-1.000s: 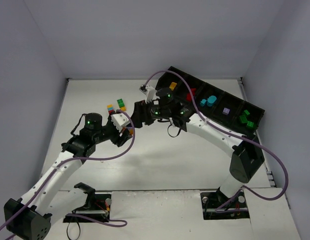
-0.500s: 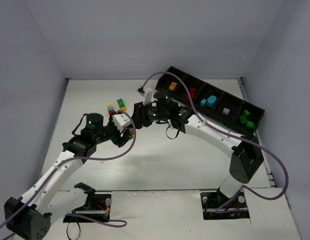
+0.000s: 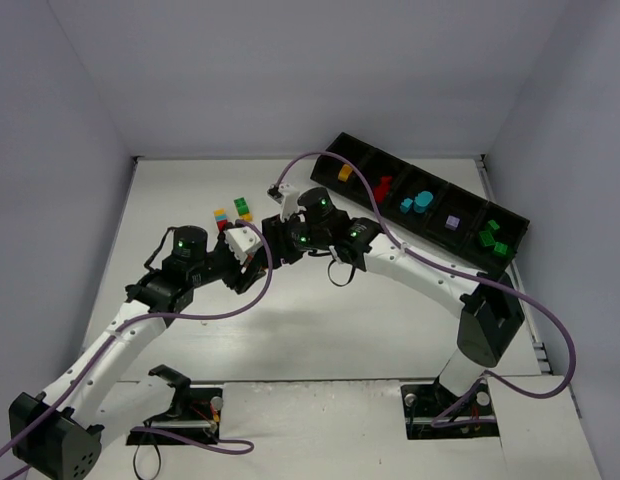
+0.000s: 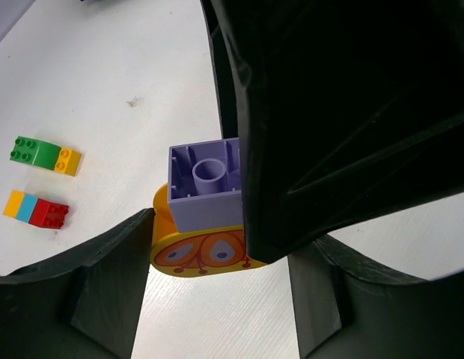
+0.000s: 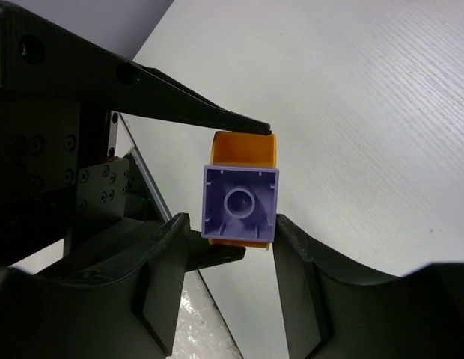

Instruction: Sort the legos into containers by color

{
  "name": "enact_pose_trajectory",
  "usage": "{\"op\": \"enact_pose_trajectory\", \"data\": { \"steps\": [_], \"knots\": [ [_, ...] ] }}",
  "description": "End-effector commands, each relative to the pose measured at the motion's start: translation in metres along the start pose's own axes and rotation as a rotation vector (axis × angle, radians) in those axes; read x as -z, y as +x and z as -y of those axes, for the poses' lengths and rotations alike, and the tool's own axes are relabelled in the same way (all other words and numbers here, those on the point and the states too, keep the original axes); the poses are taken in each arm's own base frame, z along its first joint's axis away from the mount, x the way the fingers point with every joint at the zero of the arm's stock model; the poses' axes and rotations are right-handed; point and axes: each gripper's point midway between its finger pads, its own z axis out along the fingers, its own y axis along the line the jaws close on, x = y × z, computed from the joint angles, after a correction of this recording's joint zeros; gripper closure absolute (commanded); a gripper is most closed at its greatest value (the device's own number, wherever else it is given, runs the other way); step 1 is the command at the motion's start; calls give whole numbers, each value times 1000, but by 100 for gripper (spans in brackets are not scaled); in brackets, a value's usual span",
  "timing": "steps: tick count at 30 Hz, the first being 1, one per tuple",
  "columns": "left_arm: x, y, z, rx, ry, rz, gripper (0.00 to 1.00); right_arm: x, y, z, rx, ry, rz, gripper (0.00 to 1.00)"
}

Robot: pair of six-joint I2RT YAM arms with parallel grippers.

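Observation:
The right gripper moves from the yellow lego next, to release over the container section with matching purple, to the gripper's right in the top view.
My left gripper is shut on a yellow lego printed with eyes, held above the table. A purple lego is stuck on it. From the other side my right gripper is part open around that purple lego, not yet gripping it. In the left wrist view the right arm's black gripper hides at most the tip of my left gripper's right finger. The containers, a long black tray at the back right, hold yellow, red, teal, purple and green legos.
Two loose multicolour stacks lie on the white table behind the grippers: a green and yellow one and a yellow, teal and red one. Grey walls enclose the table at the left, back and right.
The right arm has moved left to meet the left gripper, and its jaws have closed in on the purple lego. The left arm has held still.

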Motion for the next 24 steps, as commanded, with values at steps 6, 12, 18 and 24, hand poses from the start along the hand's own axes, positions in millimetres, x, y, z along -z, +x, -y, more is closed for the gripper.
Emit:
{"op": "enact_pose_trajectory", "data": {
  "steps": [6, 12, 18, 24],
  "knots": [
    [2, -39, -8, -65, -12, 100, 100, 6, -29, -8, 70, 26, 86, 60],
    [0, -38, -5, -61, 7, 96, 100, 9, -39, -9, 87, 40, 116, 53],
    [0, -39, -3, -62, 14, 98, 100, 9, -44, -9, 96, 42, 125, 55],
    [1, -39, -3, -60, 9, 98, 100, 4, -37, -8, 90, 28, 101, 79]
  ]
}}
